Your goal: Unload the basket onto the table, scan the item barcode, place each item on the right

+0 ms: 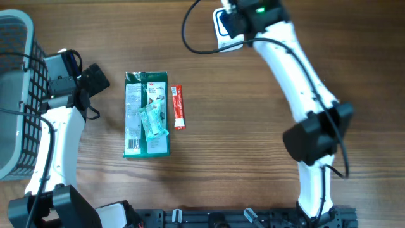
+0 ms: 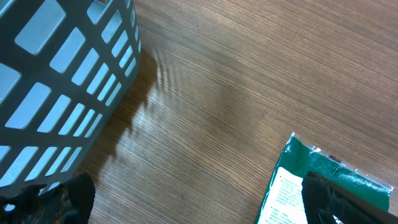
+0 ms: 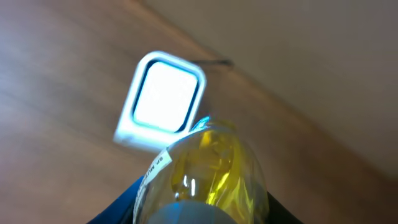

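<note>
My right gripper swings from the scanner toward the wood to the right in the overhead view next, since it lies bare, then lowers and releases the bottle.
My right gripper is shut on a clear bottle of yellow liquid with a white label strip on its left side. The bottle's end points at the white scanner, whose window glows bright just beyond it. From overhead, the right gripper hangs at the far side of the table, right beside the scanner; the bottle is hidden under the arm there. My left gripper is open and empty over bare wood, its right finger above the corner of a green packet.
A grey lattice basket stands at the left edge, close to the left arm; its wall fills the left wrist view's upper left. The green packet lies mid-table with a small teal item on it and a red sachet beside it.
</note>
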